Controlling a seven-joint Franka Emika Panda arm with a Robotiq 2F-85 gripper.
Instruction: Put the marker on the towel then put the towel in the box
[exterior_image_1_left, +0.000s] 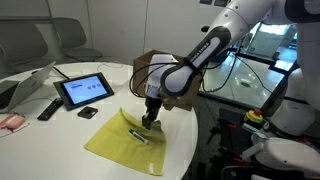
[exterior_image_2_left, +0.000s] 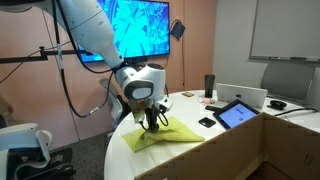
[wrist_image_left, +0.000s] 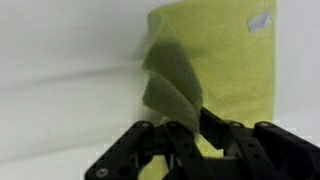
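Observation:
The fold goes over the marker in my gripper to the towel's edge opposite the box next and is released there, since the marker lies uncovered on the towel.
A yellow towel lies on the white round table; it also shows in an exterior view and in the wrist view. A green and white marker lies on the towel. My gripper stands over the towel's far edge, shut on a fold of it; the same shows in an exterior view. In the wrist view the pinched fold rises between my fingers. The cardboard box stands behind my arm, and its wall fills the foreground in an exterior view.
A tablet, a remote, a small black object and a pink object lie on the table. A laptop, a dark cup and a wall screen are beyond.

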